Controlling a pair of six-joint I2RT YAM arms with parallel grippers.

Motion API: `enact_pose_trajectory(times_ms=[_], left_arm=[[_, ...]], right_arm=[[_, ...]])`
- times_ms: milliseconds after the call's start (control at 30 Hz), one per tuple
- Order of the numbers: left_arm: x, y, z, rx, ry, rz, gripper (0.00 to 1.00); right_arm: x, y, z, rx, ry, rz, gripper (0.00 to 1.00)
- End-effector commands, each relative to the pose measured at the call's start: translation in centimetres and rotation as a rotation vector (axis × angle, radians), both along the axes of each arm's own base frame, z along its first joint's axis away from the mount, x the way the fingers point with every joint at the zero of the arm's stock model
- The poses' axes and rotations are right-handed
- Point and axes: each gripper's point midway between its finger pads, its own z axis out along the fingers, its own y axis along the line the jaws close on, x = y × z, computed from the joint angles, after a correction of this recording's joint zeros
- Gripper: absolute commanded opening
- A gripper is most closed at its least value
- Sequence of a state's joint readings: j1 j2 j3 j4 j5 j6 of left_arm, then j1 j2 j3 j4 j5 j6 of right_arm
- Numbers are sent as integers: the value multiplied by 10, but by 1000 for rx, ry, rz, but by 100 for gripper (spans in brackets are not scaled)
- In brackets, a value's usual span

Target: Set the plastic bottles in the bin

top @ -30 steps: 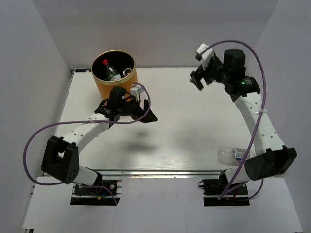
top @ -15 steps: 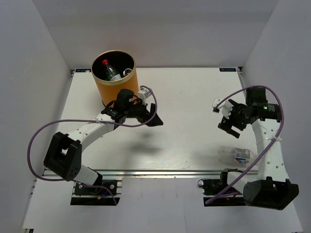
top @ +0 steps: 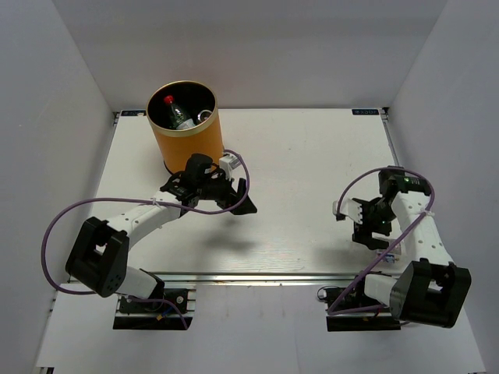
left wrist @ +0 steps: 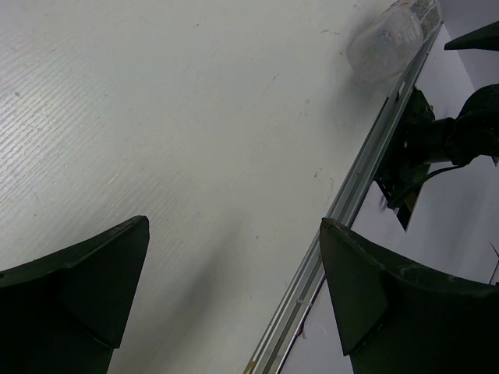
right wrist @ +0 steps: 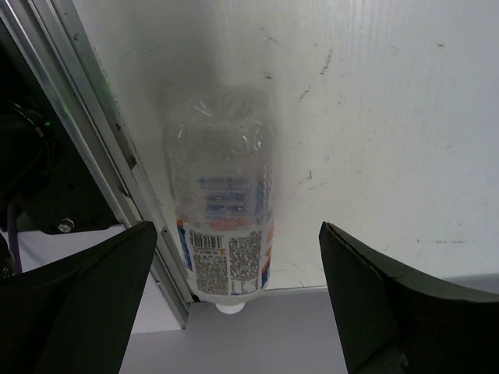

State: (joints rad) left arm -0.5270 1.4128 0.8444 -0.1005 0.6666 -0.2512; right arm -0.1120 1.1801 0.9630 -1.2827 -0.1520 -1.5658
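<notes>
The bottle's clear unlabelled end (right wrist: 221,156) is below my open fingers, so I will next move my right gripper down and a little back toward the metal rail, onto that end.
The orange bin (top: 187,139) stands at the back left with a red-capped bottle (top: 173,111) and others inside. One clear bottle with a blue, white and red label (right wrist: 222,226) lies at the table's front right edge, its white cap (right wrist: 230,306) toward the right wall. My right gripper (right wrist: 236,226) is open and hangs above it, a finger on each side, not touching. In the top view my right gripper (top: 365,226) hides that bottle. My left gripper (top: 243,197) is open and empty, just in front of the bin. The left wrist view (left wrist: 234,222) shows the bottle (left wrist: 386,39) far off.
A metal rail (right wrist: 101,156) runs along the table's front edge next to the bottle. The right arm's black base mount (left wrist: 429,144) sits below that edge. White walls close the table at the back and sides.
My right arm has swung down from the far right to the front edge, over the bottle. My left gripper sank a little and shifted slightly forward, away from the bin.
</notes>
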Motion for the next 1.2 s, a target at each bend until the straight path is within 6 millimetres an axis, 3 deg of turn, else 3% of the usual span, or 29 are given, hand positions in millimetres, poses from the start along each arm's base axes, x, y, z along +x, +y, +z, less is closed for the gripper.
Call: enact_pose_trajectory(times_ms=[0, 167, 267, 300, 467, 667, 700, 800, 833, 900, 967, 1000, 1067, 1100, 1167], left_arm=[[-4, -3, 8, -16, -32, -38, 100], [-4, -3, 8, -16, -32, -38, 100], [-2, -2, 8, -11, -35, -31, 100], [-4, -1, 9, -11, -35, -31, 100], [-7, 4, 15, -1, -42, -13, 100], [-11, 11, 20, 14, -37, 26, 100], [-12, 11, 26, 2, -45, 31, 100], [-14, 14, 33, 0, -50, 45, 100], [-14, 16, 31, 9, -37, 59, 100], [-15, 18, 36, 6, -51, 67, 100], [-17, 21, 44, -3, -63, 81, 100], [-19, 22, 46, -4, -65, 82, 100], [-19, 23, 56, -16, -80, 95, 100], [-19, 25, 66, -23, -101, 103, 100], [-20, 26, 77, -37, -118, 117, 100]], right_arm=[[-19, -2, -11, -14, 41, 77, 90], [-37, -2, -28, -20, 80, 80, 90], [-32, -10, -46, -65, 47, 47, 90], [-20, -13, -52, -80, -2, 30, 90], [-14, -15, -68, -88, -5, -39, 90], [-24, -17, -93, -104, 10, -21, 87], [-27, -20, -96, -122, 24, -22, 84], [-35, -23, -106, -136, 75, -40, 61], [-39, -21, -108, -123, 97, -49, 41], [-37, -15, -104, -92, 123, -70, 25], [-22, -9, -90, -49, 104, -72, 12], [-22, -6, -86, -34, 117, -64, 8], [-1, 5, -73, 29, 79, -45, 1], [24, 7, -51, 45, 14, -44, 1], [38, 27, -41, 131, 25, -34, 0]])
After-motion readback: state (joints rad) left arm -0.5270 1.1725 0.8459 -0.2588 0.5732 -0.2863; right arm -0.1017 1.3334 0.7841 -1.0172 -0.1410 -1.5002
